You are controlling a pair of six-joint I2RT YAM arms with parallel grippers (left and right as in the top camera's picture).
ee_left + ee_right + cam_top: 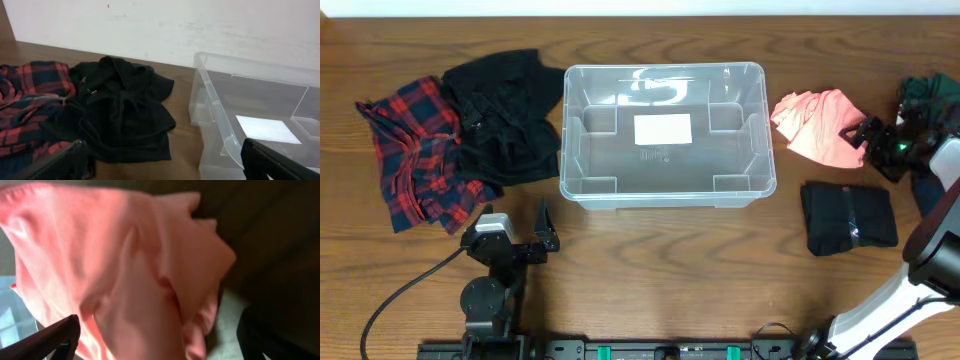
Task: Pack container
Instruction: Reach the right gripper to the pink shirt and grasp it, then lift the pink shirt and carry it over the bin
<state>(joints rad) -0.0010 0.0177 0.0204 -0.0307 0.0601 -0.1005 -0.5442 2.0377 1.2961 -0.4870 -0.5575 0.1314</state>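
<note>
My right gripper stays at the pink garment's edge [854, 140] [168, 322] farthest from the container next and closes there.
The clear container [665, 185] stands empty in the middle of the table, a white label on its bottom; the left wrist view shows its near corner [220, 135]. My left gripper [546, 228] is open, high over bare wood in front of the container's left corner, with nothing between its fingers [60, 162]. My right gripper [863, 135] is open at the right edge of a crumpled pink garment [818, 125]. In the right wrist view the pink cloth [130, 270] lies on the table between the wide-apart fingers [50, 340].
A red plaid garment [415, 160] and a black garment [505, 125] lie heaped left of the container. A folded black garment [848, 215] lies at the right front. A dark green garment [932, 92] is at the far right, behind my right arm.
</note>
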